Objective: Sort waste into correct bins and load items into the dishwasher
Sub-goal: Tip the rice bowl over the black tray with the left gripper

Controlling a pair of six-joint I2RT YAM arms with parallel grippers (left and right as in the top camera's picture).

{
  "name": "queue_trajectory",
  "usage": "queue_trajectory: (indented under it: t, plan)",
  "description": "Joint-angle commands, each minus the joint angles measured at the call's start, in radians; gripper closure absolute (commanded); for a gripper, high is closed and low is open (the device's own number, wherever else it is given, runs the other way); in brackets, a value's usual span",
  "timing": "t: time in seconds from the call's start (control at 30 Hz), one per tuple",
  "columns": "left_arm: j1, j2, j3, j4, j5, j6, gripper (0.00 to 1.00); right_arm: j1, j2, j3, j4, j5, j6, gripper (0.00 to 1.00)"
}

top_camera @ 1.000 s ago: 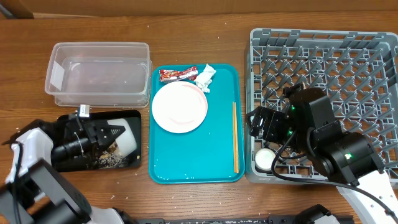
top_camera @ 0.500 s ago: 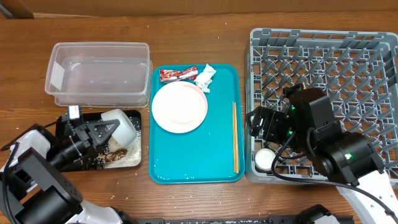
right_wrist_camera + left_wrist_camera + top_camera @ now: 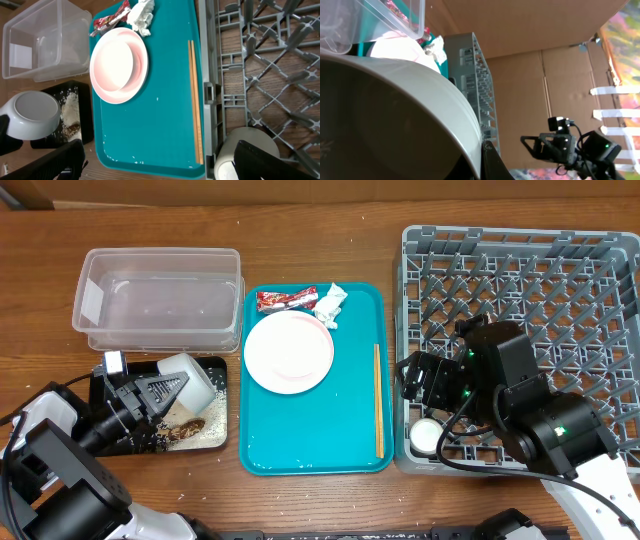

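Note:
The near part of the teal tray is clear. My left gripper next needs to move up, to the right in the overhead view, then down, and release the bowl (image 3: pixel 190 378) upright there.
My left gripper (image 3: pixel 160 390) is shut on the pale grey-white bowl (image 3: pixel 190 378), held tilted on its side over the far end of the black tray (image 3: pixel 222 442). Brownish scraps with rice grains (image 3: pixel 190 428) lie in that tray. The bowl fills the left wrist view (image 3: pixel 395 115). My right gripper (image 3: pixel 415 380) is open and empty above the grey dish rack (image 3: pixel 520 280), over its front-left corner where the white cup (image 3: pixel 245 150) sits. The plate (image 3: pixel 289 351), chopsticks (image 3: pixel 378 400), red wrapper (image 3: pixel 285 300) and tissue wad (image 3: pixel 331 303) lie on the teal tray.
The clear tub (image 3: pixel 158 300) stands empty behind the black tray. The teal serving tray (image 3: pixel 310 450) lies between the black tray and the rack. Rice grains are scattered on the wooden table by the black tray.
My left gripper has drawn the bowl back and up from the tray's front right toward its far end. The scraps now lie uncovered in the black tray. The right arm has not moved.

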Motion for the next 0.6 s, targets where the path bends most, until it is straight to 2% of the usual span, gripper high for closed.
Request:
queue_trajectory:
  t: [0.0,0.1,0.17,0.33,0.4,0.47,0.5,0.57]
  plan:
    - [0.002,0.003,-0.002,-0.05,0.05,0.042,0.96,0.005,-0.004,0.016,-0.002,0.015,-0.006,0.02]
    - [0.003,0.002,0.003,-0.039,0.073,0.152,0.96,0.005,-0.004,0.016,-0.001,0.015,-0.006,0.02]
    - [0.004,0.003,0.004,-0.01,0.078,-0.001,0.96,0.005,-0.004,0.016,-0.001,0.015,-0.006,0.02]
    - [-0.007,0.002,0.006,-0.049,0.043,0.001,0.96,0.005,-0.004,0.016,-0.001,0.015,-0.006,0.02]
    - [-0.011,0.001,0.006,-0.14,0.04,0.079,0.96,0.005,-0.004,0.016,-0.002,0.015,-0.006,0.02]
    - [-0.013,-0.006,0.014,-0.238,0.05,0.327,0.96,0.005,-0.004,0.016,-0.002,0.015,-0.006,0.02]
    - [-0.013,-0.01,0.019,-0.235,0.047,0.351,0.96,0.005,-0.004,0.016,-0.002,0.015,-0.006,0.02]
    - [-0.012,-0.01,0.031,-0.238,0.061,0.257,0.96,0.005,-0.004,0.016,-0.001,0.015,-0.006,0.02]
